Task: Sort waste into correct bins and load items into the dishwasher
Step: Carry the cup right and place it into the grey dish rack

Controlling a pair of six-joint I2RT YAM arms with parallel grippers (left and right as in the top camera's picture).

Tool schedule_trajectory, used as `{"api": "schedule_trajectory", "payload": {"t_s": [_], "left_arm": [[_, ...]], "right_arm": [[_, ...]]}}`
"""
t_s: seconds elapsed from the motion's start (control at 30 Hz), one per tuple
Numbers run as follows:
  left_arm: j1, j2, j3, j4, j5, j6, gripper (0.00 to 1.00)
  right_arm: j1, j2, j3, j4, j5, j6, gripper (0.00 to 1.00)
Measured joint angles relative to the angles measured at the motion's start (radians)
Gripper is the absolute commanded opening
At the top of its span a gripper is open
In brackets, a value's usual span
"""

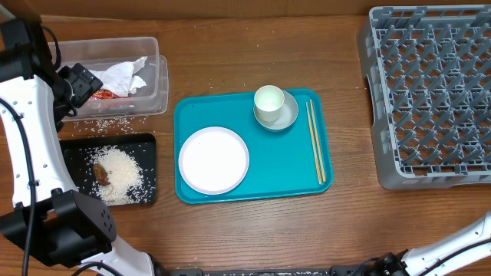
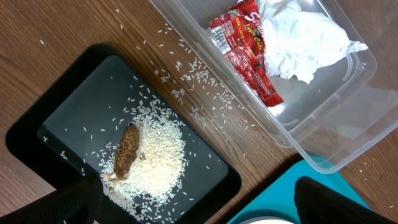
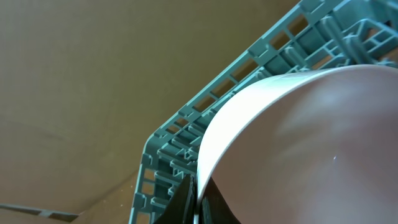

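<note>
My right gripper is already over the grey rack, so next I need to lower the white cup a little among the rack's prongs [image 1: 446, 100] [image 3: 186, 148] and then let go.
My left gripper [image 1: 83, 83] [image 2: 199, 208] hangs open and empty over the left end of the clear tub [image 1: 156, 77] [image 2: 323, 124], which holds a crumpled napkin [image 1: 124, 75] [image 2: 305, 43] and a red wrapper [image 1: 103, 94] [image 2: 245, 50]. The black tray [image 1: 73, 149] [image 2: 81, 106] carries rice [image 1: 121, 172] [image 2: 155, 155] and a brown lump [image 1: 101, 173] [image 2: 127, 149]. A white plate [image 1: 213, 159], a cup [image 1: 269, 103] in a grey-green bowl [image 1: 289, 115], and chopsticks [image 1: 315, 142] lie on the teal tray [image 1: 284, 153]. My right gripper [image 3: 198, 199] is shut on a white cup's rim [image 3: 298, 149] over the grey rack [image 1: 430, 92] [image 3: 180, 149].
Loose rice grains [image 1: 100, 124] [image 2: 193, 74] are scattered on the wooden table between the tub and the black tray. The right arm [image 1: 460, 241] enters at the bottom right corner, its gripper outside the overhead view. A cardboard wall [image 3: 93, 74] stands behind the rack.
</note>
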Motion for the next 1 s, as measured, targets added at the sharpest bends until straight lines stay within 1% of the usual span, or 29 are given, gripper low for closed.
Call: {"api": "schedule_trajectory", "payload": {"t_s": [0.17, 0.27, 0.3, 0.37, 0.47, 0.6, 0.73, 0.87, 0.93, 1.0], "left_arm": [[0.000, 0.000, 0.000, 0.000, 0.000, 0.000, 1.00], [0.000, 0.000, 0.000, 0.000, 0.000, 0.000, 1.00], [0.000, 0.000, 0.000, 0.000, 0.000, 0.000, 1.00], [0.000, 0.000, 0.000, 0.000, 0.000, 0.000, 1.00], [0.000, 0.000, 0.000, 0.000, 0.000, 0.000, 1.00], [0.000, 0.000, 0.000, 0.000, 0.000, 0.000, 1.00], [0.000, 0.000, 0.000, 0.000, 0.000, 0.000, 1.00], [0.000, 0.000, 0.000, 0.000, 0.000, 0.000, 1.00], [0.000, 0.000, 0.000, 0.000, 0.000, 0.000, 1.00], [0.000, 0.000, 0.000, 0.000, 0.000, 0.000, 1.00]], "right_arm": [[-0.002, 0.037, 0.000, -0.072, 0.030, -0.002, 0.04], [-0.009, 0.047, 0.001, -0.074, 0.014, -0.001, 0.04], [-0.012, 0.046, 0.005, -0.074, 0.015, 0.003, 0.06], [-0.020, 0.045, 0.005, -0.075, 0.012, 0.016, 0.15], [-0.035, 0.045, 0.005, -0.083, 0.019, 0.045, 0.34], [-0.061, 0.042, 0.005, -0.098, 0.050, 0.075, 0.41], [-0.092, 0.010, 0.003, -0.169, 0.158, 0.098, 0.46], [-0.106, -0.056, 0.003, -0.248, 0.343, 0.125, 0.47], [-0.106, -0.119, 0.003, -0.262, 0.459, 0.161, 0.47], [-0.106, -0.159, 0.003, -0.262, 0.508, 0.193, 0.47]]}}
